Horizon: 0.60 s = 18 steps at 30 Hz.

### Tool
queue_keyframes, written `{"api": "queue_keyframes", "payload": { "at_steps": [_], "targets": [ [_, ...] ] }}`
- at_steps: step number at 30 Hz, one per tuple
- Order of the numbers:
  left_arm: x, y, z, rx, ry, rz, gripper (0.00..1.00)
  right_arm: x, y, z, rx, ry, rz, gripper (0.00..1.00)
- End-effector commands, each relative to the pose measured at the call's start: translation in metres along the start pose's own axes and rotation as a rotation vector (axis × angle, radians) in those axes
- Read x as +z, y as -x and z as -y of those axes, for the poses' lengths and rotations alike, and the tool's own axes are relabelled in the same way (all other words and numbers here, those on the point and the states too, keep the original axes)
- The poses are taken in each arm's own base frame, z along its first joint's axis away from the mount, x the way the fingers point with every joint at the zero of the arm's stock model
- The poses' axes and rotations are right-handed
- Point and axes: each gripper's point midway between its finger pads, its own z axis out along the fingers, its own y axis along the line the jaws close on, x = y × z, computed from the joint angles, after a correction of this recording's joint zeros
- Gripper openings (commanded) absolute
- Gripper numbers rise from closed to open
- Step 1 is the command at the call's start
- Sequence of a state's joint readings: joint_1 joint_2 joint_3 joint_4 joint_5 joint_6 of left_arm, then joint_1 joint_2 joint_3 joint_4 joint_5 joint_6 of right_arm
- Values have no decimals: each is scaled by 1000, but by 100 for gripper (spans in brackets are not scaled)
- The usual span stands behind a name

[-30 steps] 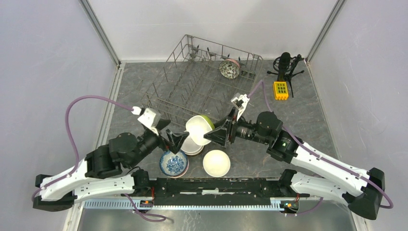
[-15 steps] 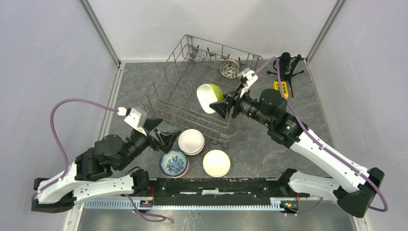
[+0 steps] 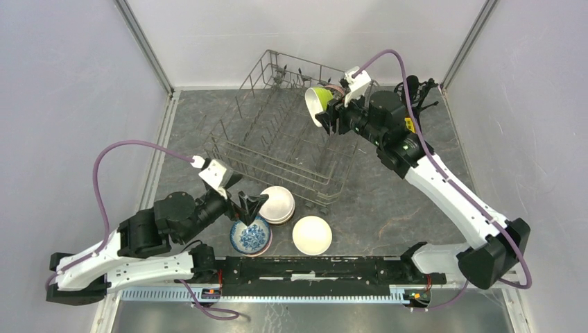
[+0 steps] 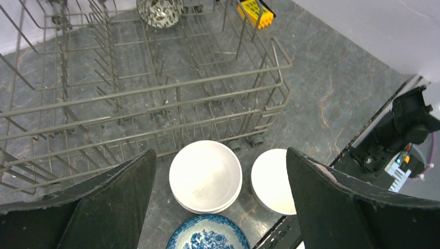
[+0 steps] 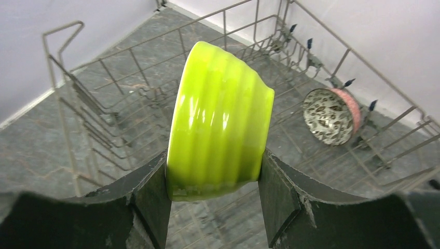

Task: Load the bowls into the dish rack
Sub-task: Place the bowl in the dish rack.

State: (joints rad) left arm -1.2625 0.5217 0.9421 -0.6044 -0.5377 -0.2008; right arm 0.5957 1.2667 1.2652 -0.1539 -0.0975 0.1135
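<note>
My right gripper needs to go down, tilt to point downward, and let go of the lime green bowl (image 3: 319,104) in the slot beside the speckled bowl, because those wires are empty.
My right gripper (image 3: 331,114) (image 5: 212,166) is shut on a lime green bowl (image 3: 319,104) (image 5: 218,119), held on edge above the far right part of the dish rack (image 3: 267,170) (image 4: 207,85). A speckled bowl (image 5: 329,116) (image 4: 160,10) stands on edge in the rack's far corner. My left gripper (image 3: 248,206) (image 4: 220,153) hangs open and empty just left of a stack of white bowls (image 3: 277,205) (image 4: 206,176). A single white bowl (image 3: 312,234) (image 4: 270,181) and a blue-and-white bowl (image 3: 249,236) (image 4: 207,236) sit on the table near the front rail.
A black microphone on a small tripod (image 3: 412,90) and a yellow block (image 4: 254,11) stand right of the rack, close behind my right arm. Grey walls close in the table on three sides. The black rail with the arm bases (image 3: 312,267) runs along the near edge.
My right arm has carried the green bowl from above the white stack up and back to the rack's far right. The left gripper drew back left, then came forward again, still open.
</note>
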Motion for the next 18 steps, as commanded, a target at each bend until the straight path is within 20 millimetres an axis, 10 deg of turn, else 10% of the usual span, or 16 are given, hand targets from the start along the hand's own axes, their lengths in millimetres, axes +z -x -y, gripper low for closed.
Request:
{"api": "queue_keyframes", "payload": {
  "at_steps": [1, 18],
  "targets": [
    [8, -17, 7, 75, -31, -48, 100, 13, 31, 22, -132, -24, 64, 0],
    [22, -52, 4, 148, 14, -178, 100, 91, -7, 106, -392, -48, -92, 0]
  ]
}}
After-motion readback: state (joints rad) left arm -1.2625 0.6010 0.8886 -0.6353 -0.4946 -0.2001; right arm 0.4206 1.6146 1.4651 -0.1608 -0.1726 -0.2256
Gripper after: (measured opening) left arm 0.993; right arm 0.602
